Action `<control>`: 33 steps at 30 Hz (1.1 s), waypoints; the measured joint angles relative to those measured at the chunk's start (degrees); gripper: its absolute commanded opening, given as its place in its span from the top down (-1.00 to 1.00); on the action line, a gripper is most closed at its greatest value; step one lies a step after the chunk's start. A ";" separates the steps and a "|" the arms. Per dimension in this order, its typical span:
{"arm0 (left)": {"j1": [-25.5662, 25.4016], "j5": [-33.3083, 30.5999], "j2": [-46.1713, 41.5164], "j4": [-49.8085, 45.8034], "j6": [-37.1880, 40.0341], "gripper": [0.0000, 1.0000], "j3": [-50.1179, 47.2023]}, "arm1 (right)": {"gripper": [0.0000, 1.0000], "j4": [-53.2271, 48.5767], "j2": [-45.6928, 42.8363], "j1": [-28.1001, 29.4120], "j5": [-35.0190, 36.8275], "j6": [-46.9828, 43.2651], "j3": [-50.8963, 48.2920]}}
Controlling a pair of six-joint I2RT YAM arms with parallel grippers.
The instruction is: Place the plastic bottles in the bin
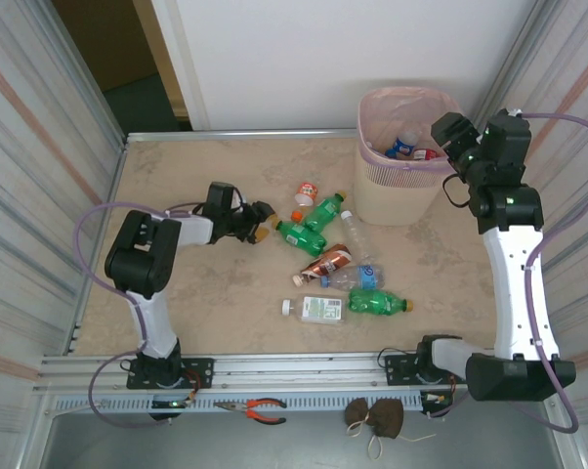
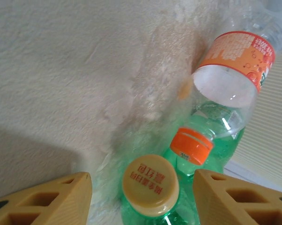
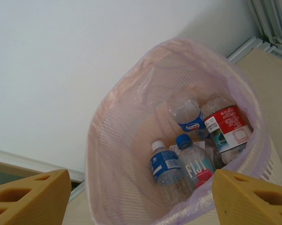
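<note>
My left gripper's open fingers are already around the tan cap (image 2: pixel 151 185) with a gap on each side, so the gripper should next move farther over the cap and close.
My left gripper (image 1: pixel 264 223) (image 2: pixel 141 202) stands open low over the table. The tan cap of a green bottle (image 2: pixel 150 183) (image 1: pixel 300 234) lies between its fingers, with a gap on each side. Beside it lie a second green bottle with a tan cap (image 1: pixel 323 210) and a clear bottle with an orange cap and label (image 2: pixel 235 65) (image 1: pixel 307 192). My right gripper (image 1: pixel 449 137) (image 3: pixel 141 201) hangs open and empty above the bin (image 1: pixel 406 161) (image 3: pixel 108 154), beige with a pink liner. Inside lie a blue-labelled bottle (image 3: pixel 164 165), a Fiji bottle (image 3: pixel 196 165) and a red-labelled one (image 3: pixel 227 126).
More bottles lie mid-table: a clear one (image 1: pixel 356 233), a brown-labelled one (image 1: pixel 323 264), a clear blue-labelled one (image 1: pixel 354 278), a white one with a green label (image 1: pixel 318 309) and a green one (image 1: pixel 378 304). Corrugated walls close both sides. Pliers (image 1: pixel 263 409) rest below the front rail.
</note>
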 measured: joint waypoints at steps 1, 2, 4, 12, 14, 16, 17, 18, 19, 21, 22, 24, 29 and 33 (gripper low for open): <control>0.00 0.24 0.37 0.57 -0.28 -0.15 0.13 | -0.55 -0.11 -0.11 0.00 0.00 0.00 0.00; -0.02 0.61 0.79 1.36 -0.74 -0.14 0.17 | -0.55 -0.24 -0.20 0.00 0.00 0.00 0.00; -0.02 1.01 1.38 2.69 -1.75 -0.09 0.24 | -0.55 -0.35 -0.44 0.00 0.00 0.00 0.00; -0.26 2.16 2.97 6.05 -4.50 0.00 0.55 | -0.55 -0.79 -1.38 -0.02 0.20 -0.70 0.00; -0.50 2.19 3.04 6.21 -4.72 0.03 0.57 | -0.54 -0.79 -1.55 -0.02 0.22 -0.85 0.00; -0.52 2.29 3.06 6.34 -5.01 0.07 0.57 | -0.54 -0.81 -1.66 -0.02 0.22 -0.85 0.00; -0.52 2.32 3.06 6.38 -5.20 0.09 0.57 | -0.54 -0.83 -1.70 -0.02 0.22 -0.85 0.00; -0.52 2.32 3.06 6.54 -5.51 0.11 0.57 | -0.54 -0.85 -1.73 -0.02 0.22 -0.85 0.00; -0.52 2.32 3.06 6.78 -5.75 0.13 0.57 | -0.54 -0.90 -1.75 -0.02 0.22 -0.85 0.00; -0.52 2.32 3.06 7.41 -6.01 0.17 0.57 | -0.54 -1.01 -1.79 -0.02 0.22 -0.85 0.00; -0.52 2.32 3.06 7.67 -6.08 0.18 0.57 | -0.54 -1.09 -1.81 -0.02 0.24 -0.85 0.00; -0.52 2.32 3.06 7.91 -6.21 0.18 0.57 | -0.53 -1.16 -1.92 -0.02 0.24 -0.85 0.00; -0.52 2.60 3.13 7.96 -6.23 0.12 0.57 | -0.53 -1.16 -2.36 -0.02 0.24 -0.85 0.00; -0.76 2.73 4.00 7.87 -6.21 0.11 1.03 | -0.52 -1.16 -2.69 -0.02 0.33 -0.87 0.00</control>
